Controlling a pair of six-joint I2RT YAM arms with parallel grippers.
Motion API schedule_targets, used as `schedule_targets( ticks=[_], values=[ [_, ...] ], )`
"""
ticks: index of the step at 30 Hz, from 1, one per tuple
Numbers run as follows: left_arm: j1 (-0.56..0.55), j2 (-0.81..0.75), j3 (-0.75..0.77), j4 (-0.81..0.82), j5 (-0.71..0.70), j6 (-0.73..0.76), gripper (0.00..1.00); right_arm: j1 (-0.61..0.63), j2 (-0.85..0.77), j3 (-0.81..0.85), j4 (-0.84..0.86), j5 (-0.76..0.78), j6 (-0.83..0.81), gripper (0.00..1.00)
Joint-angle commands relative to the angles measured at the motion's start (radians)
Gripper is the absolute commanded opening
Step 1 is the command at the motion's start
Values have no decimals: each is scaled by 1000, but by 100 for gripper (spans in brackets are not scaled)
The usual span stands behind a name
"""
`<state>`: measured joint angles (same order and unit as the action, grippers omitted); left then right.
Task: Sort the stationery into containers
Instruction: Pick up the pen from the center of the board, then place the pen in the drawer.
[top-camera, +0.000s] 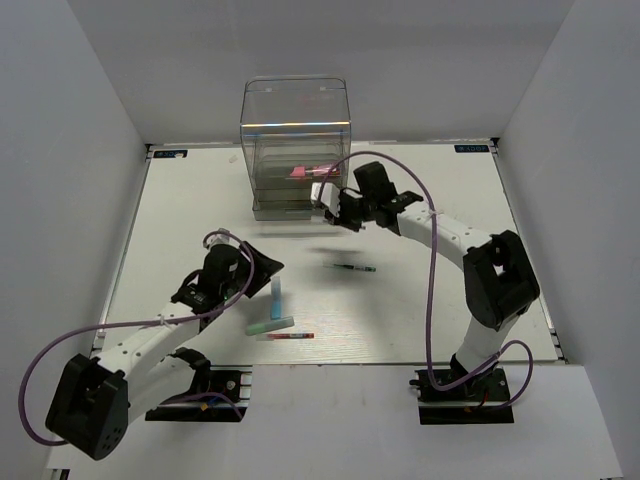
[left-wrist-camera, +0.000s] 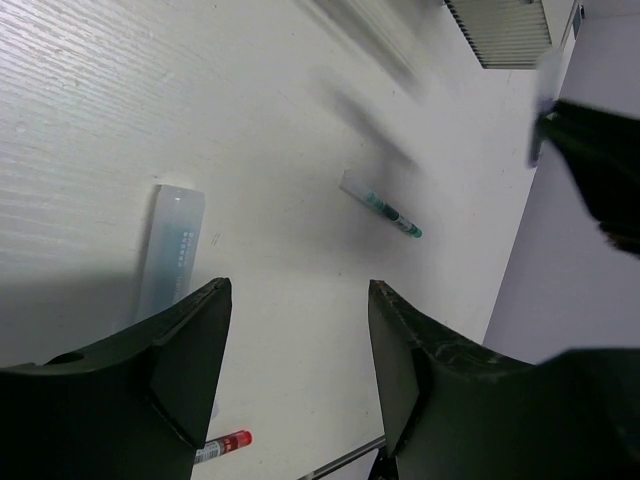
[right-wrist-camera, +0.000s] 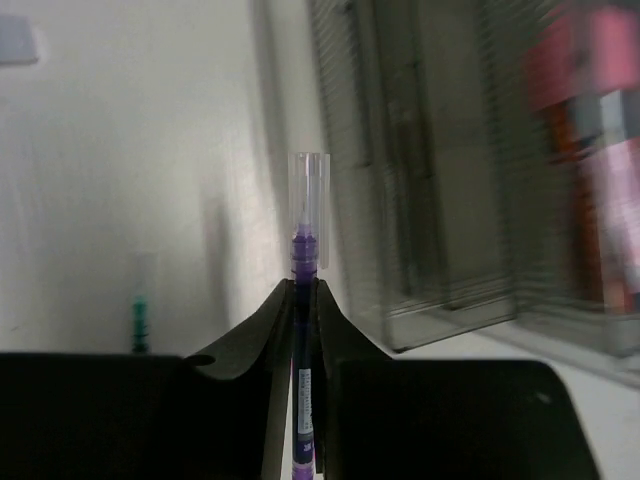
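The pen goes left in the top view over the open front drawer next, and my right gripper releases it there, as the drawer's bottom is bare.
The clear container (top-camera: 295, 130) stands at the back with shallow drawers at its base; a pink marker (top-camera: 299, 172) lies inside and also shows in the right wrist view (right-wrist-camera: 600, 150). My right gripper (top-camera: 337, 207) is just right of the drawers (right-wrist-camera: 430, 200), shut (right-wrist-camera: 303, 287) on a thin purple pen (right-wrist-camera: 304, 250) with a clear cap. My left gripper (top-camera: 264, 266) is open and empty (left-wrist-camera: 300, 305) above the table. Near it lie a light blue marker (top-camera: 276, 296) (left-wrist-camera: 172, 250), a teal-green marker (top-camera: 270, 325) and a thin red pen (top-camera: 291, 336) (left-wrist-camera: 226, 443). A thin green-tipped pen (top-camera: 353, 268) (left-wrist-camera: 385, 211) lies mid-table.
White walls enclose the white table (top-camera: 180, 220) on the left, back and right. The purple cable of the right arm (top-camera: 432, 290) loops over the right half of the table.
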<state>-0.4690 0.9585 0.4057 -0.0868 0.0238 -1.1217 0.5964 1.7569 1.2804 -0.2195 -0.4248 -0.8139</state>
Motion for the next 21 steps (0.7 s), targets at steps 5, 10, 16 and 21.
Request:
schedule_targets(
  ticks=[5, 10, 16, 21],
  values=[
    [-14, 132, 51, 127, 112, -35, 63, 19, 42, 190, 36, 4, -209, 0],
    [-25, 226, 90, 193, 136, -82, 63, 36, 142, 284, 36, 38, -320, 0],
    [-54, 337, 166, 216, 145, -102, 63, 46, 263, 440, -17, 41, -340, 1],
    [-92, 385, 193, 216, 154, -112, 64, 46, 300, 482, -18, 57, -297, 32]
  ],
)
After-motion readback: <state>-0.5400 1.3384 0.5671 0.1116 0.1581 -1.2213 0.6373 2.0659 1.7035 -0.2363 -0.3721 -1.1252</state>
